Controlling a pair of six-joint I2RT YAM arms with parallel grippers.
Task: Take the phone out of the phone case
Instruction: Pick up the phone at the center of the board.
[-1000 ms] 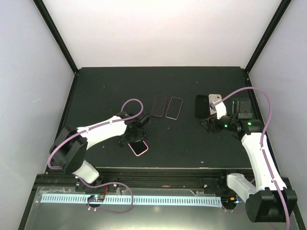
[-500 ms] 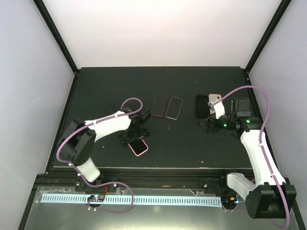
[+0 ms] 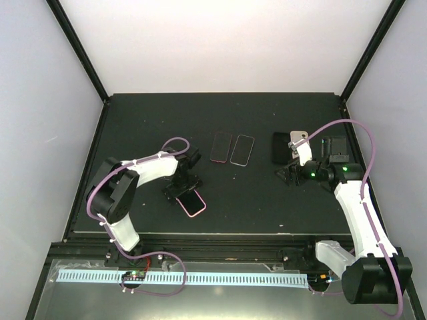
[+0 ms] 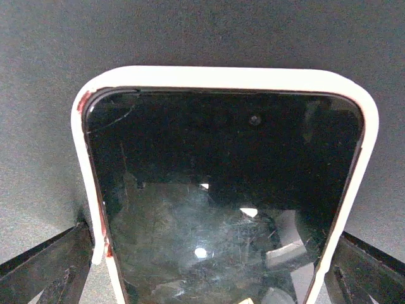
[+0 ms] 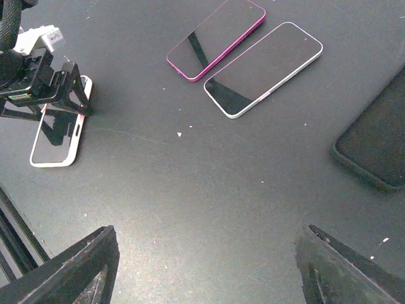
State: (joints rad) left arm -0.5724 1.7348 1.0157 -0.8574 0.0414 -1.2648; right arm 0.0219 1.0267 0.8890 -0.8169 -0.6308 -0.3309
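Observation:
My right gripper moves across onto the case's uncovered slotted side facing it next, since the pale pink case lies left of it in the top view.
A phone in a pale pink case lies flat on the black table near its front edge. It fills the left wrist view, screen up, glass scratched. My left gripper is open and low over the phone's far end. Its fingertips stand one on each side of the case, close to its edges. The right wrist view shows the same phone under the left gripper. My right gripper is open and empty above bare table.
A magenta-edged phone and a white-edged phone lie side by side mid-table; both show in the right wrist view. A black case and a silver phone lie at the right.
My left arm's elbow has swung right and its gripper has turned and settled over the cased phone's far end. The phone has barely shifted. The right arm stays almost still.

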